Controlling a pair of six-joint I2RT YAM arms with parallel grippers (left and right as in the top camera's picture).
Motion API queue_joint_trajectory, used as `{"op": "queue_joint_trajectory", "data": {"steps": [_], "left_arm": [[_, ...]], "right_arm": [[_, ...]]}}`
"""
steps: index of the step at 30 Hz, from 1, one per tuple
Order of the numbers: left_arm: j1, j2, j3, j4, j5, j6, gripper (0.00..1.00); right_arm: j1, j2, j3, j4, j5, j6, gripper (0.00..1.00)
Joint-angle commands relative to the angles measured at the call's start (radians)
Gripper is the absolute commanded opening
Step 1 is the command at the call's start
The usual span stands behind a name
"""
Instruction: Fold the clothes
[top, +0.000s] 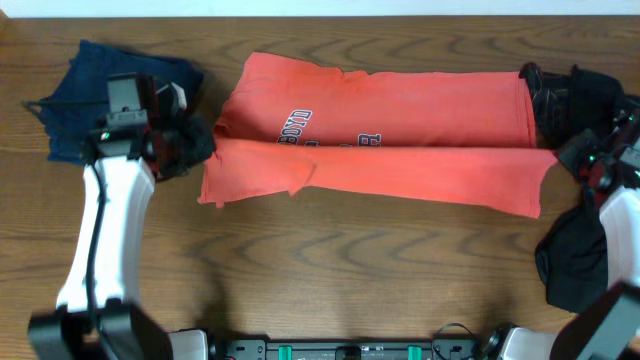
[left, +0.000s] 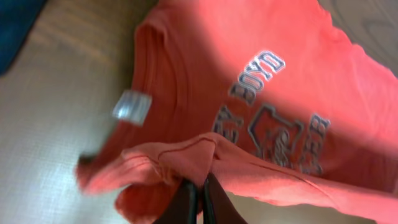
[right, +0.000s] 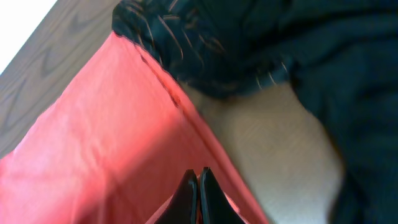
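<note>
The right gripper lowers and eases slightly outward next, setting the held edge down over the shirt's side end (top: 534, 143) (right: 219, 160), as it still hangs above the table.
The coral-red T-shirt (top: 400, 140) lies stretched left to right across the table, its lower half folded up over the navy-and-white lettering (top: 300, 127). My left gripper (top: 187, 150) is at the shirt's left end. In the left wrist view the left gripper (left: 200, 182) is shut on a bunched fold of the coral shirt (left: 261, 37) near the collar. My right gripper (top: 588, 165) is at the shirt's right end. In the right wrist view the right gripper (right: 199, 173) is shut on the shirt's edge (right: 99, 143).
A navy blue garment (top: 75, 90) lies crumpled at the far left, under my left arm, and shows in the left wrist view (left: 15, 25). Black garments lie at the right: one at the back (top: 570, 95) (right: 249, 43), one nearer the front (top: 575, 260). The table is brown wood (top: 350, 270).
</note>
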Motion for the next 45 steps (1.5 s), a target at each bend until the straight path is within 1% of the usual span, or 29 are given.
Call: {"op": "queue_joint_trajectory", "data": {"steps": [1,4,8,12,15,16,17,18,19,20,21,24,25,29,30,32,33,34,35,37,38,39,40,42,43,44,45], "left_arm": [[0.002,0.079,0.006,0.069,-0.016,-0.009,0.06],[0.002,0.142,0.006,0.114,-0.016,-0.014,0.06],[0.000,0.211,0.006,0.129,-0.013,-0.016,0.06],[0.000,0.249,0.006,0.158,-0.013,-0.016,0.06],[0.000,0.255,0.006,0.211,-0.013,-0.016,0.06],[0.000,0.255,0.006,0.235,-0.013,-0.016,0.06],[0.000,0.255,0.006,0.253,-0.013,-0.016,0.11],[0.000,0.255,0.006,0.269,-0.013,-0.016,0.31],[0.000,0.255,0.006,0.274,-0.013,-0.016,0.51],[0.001,0.255,0.006,0.273,-0.013,-0.016,0.63],[0.001,0.255,0.006,0.263,-0.013,-0.015,0.68],[0.001,0.255,0.006,0.182,-0.014,0.019,0.71],[0.001,0.255,0.006,0.126,-0.031,0.023,0.71],[0.000,0.257,0.004,-0.053,-0.160,0.022,0.73],[0.001,0.257,0.000,-0.076,-0.188,0.022,0.73],[0.001,0.257,-0.023,-0.081,-0.225,0.022,0.83],[0.001,0.257,-0.034,-0.071,-0.227,0.021,0.85],[0.001,0.259,-0.048,-0.055,-0.227,0.021,0.88],[0.001,0.260,-0.060,-0.040,-0.227,0.021,0.89],[0.000,0.266,-0.092,0.005,-0.227,0.021,0.91],[0.000,0.266,-0.110,0.029,-0.227,0.021,0.91],[0.001,0.267,-0.134,0.058,-0.227,0.021,0.91],[0.001,0.267,-0.155,0.082,-0.227,0.021,0.91],[0.001,0.267,-0.193,0.122,-0.227,0.021,0.91],[0.001,0.267,-0.207,0.134,-0.227,0.021,0.86],[0.001,0.267,-0.217,0.140,-0.227,0.021,0.79],[0.001,0.267,-0.224,0.140,-0.227,0.021,0.70]], "right_arm": [[0.013,0.074,0.009,0.071,0.014,-0.009,0.01],[0.023,0.133,0.009,0.149,-0.012,-0.010,0.01],[0.040,0.196,0.009,0.209,-0.023,-0.009,0.01],[0.053,0.242,0.009,0.250,-0.023,-0.002,0.01],[0.065,0.266,0.009,0.304,-0.028,0.008,0.01],[0.070,0.267,0.009,0.323,-0.033,0.009,0.04],[0.075,0.267,0.009,0.339,-0.042,0.008,0.10],[0.077,0.265,0.009,0.356,-0.048,0.008,0.21],[0.077,0.262,0.009,0.363,-0.055,0.006,0.29],[0.076,0.258,0.009,0.361,-0.057,0.004,0.34],[0.075,0.254,0.009,0.350,-0.057,0.004,0.35],[0.070,0.252,0.009,0.275,-0.047,0.001,0.39],[0.068,0.252,0.009,0.217,-0.037,0.001,0.39],[0.067,0.253,0.007,-0.003,0.043,0.001,0.41],[0.069,0.254,0.003,-0.039,0.064,0.001,0.41],[0.069,0.254,-0.014,-0.077,0.087,0.000,0.47],[0.069,0.254,-0.023,-0.077,0.086,-0.008,0.53],[0.069,0.254,-0.032,-0.077,0.086,-0.015,0.57],[0.069,0.254,-0.040,-0.078,0.087,-0.016,0.59],[0.069,0.254,-0.058,-0.077,0.086,-0.021,0.61],[0.069,0.254,-0.067,-0.073,0.086,-0.021,0.61],[0.070,0.254,-0.075,-0.069,0.086,-0.021,0.59],[0.071,0.254,-0.084,-0.067,0.084,-0.021,0.55],[0.070,0.254,-0.096,-0.067,0.083,-0.022,0.41],[0.070,0.254,-0.100,-0.070,0.083,-0.023,0.31],[0.070,0.254,-0.103,-0.073,0.083,-0.032,0.24],[0.070,0.254,-0.104,-0.081,0.084,-0.039,0.15]]}}
